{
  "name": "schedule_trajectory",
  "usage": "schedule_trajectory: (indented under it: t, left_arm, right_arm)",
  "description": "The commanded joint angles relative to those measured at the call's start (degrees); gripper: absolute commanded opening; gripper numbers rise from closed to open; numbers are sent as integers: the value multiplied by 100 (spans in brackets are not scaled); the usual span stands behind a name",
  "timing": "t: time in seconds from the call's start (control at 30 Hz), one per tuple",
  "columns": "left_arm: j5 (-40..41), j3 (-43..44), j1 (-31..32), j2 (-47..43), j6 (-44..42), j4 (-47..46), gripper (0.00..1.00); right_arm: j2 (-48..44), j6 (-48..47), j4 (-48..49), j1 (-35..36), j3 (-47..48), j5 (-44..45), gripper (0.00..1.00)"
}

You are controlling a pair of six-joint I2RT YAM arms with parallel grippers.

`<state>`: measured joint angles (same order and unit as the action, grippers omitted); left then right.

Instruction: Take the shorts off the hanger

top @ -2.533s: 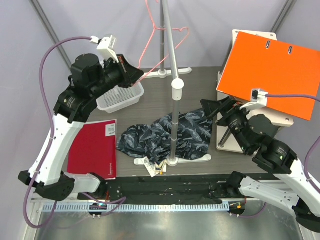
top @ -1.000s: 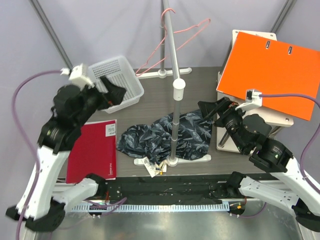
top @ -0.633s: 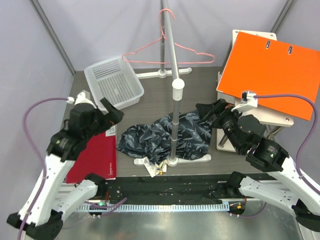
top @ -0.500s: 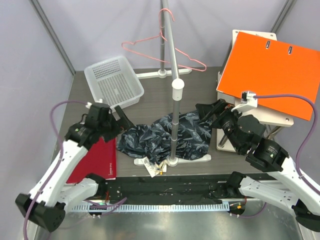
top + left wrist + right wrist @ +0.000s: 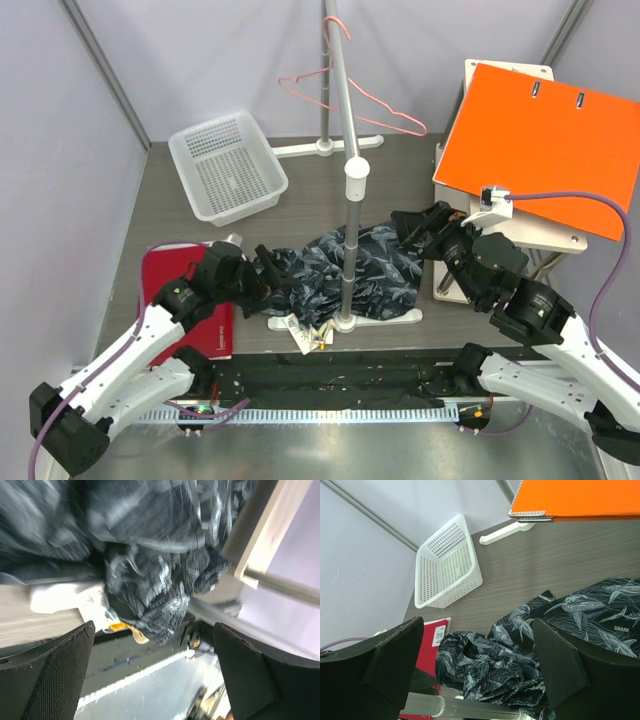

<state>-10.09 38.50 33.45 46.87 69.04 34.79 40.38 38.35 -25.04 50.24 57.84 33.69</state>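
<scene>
The shorts' crumpled edge [image 5: 293, 297] [image 5: 147, 590] is below my left gripper and to its right in the top view, so I will lower it that way onto the bunched folds.
The shorts [image 5: 375, 262], dark with a pale print, lie crumpled on the table around the foot of the rail, off the hanger. The bare pink hanger [image 5: 352, 100] hangs by its hook high on the rail. My left gripper [image 5: 272, 276] is open at the left edge of the shorts, low over the table. In the blurred left wrist view the shorts [image 5: 150, 575] and their paper tags [image 5: 117, 626] fill the space ahead of the open left gripper [image 5: 155, 675]. My right gripper [image 5: 413, 226] is open at their right edge, and the shorts [image 5: 535, 650] lie beyond the right gripper [image 5: 479, 645].
A grey rail pole [image 5: 345, 200] stands on a white foot [image 5: 385, 316] among the cloth. A white basket [image 5: 228, 165] sits at the back left. A red book [image 5: 160, 275] lies under my left arm. An orange binder [image 5: 540, 135] leans on a stand at the right.
My left arm has swung down from beside the basket to the left edge of the shorts. The empty hanger has kept swinging on the rail. The right arm has barely moved.
</scene>
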Motion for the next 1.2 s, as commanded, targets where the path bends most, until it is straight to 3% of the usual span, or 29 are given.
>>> schedule_trajectory:
  t: [0.0, 0.27, 0.43, 0.7, 0.77, 0.8, 0.87, 0.9, 0.97, 1.0, 1.03, 1.17]
  left_arm:
    - [339, -150, 669, 286, 575, -762, 100]
    - [1202, -290, 1093, 814, 725, -964, 100]
    - [650, -721, 1093, 1297, 1138, -2105, 100]
    - [727, -774, 1111, 1685, 1235, -2493, 94]
    - [710, -809, 1111, 1755, 1253, -2704, 87]
    - [684, -870, 1102, 1781, 1270, -2783, 77]
    - [622, -949, 1102, 1834, 1331, -3012, 65]
    - [578, -1028, 1111, 1834, 1349, -3239, 47]
    - [587, -1090, 1102, 1791, 1349, -3408, 27]
    - [613, -1116, 1093, 1738, 1315, -3452, 8]
    - [622, -1117, 1093, 1677, 1288, -3461, 1]
    - [876, -977, 1085, 1133, 1069, -3023, 0]
  right_arm:
    - [-21, 111, 298, 12, -19, 58, 95]
    - [-92, 59, 280, 12, -28, 102, 95]
    - [-153, 15, 236, 4, -10, 155, 95]
    - [-144, -3, 210, 12, 34, 146, 95]
    - [-127, 6, 210, 12, 43, 146, 95]
    - [-127, 6, 210, 12, 43, 146, 95]
    - [-118, 15, 210, 4, 34, 129, 95]
    - [-118, 24, 210, 12, 17, 129, 95]
    - [-136, 41, 210, 12, 8, 129, 95]
    - [-144, 50, 210, 12, -10, 120, 95]
    - [-153, 50, 201, 12, -10, 120, 95]
    - [-232, 41, 201, 12, -54, 164, 95]
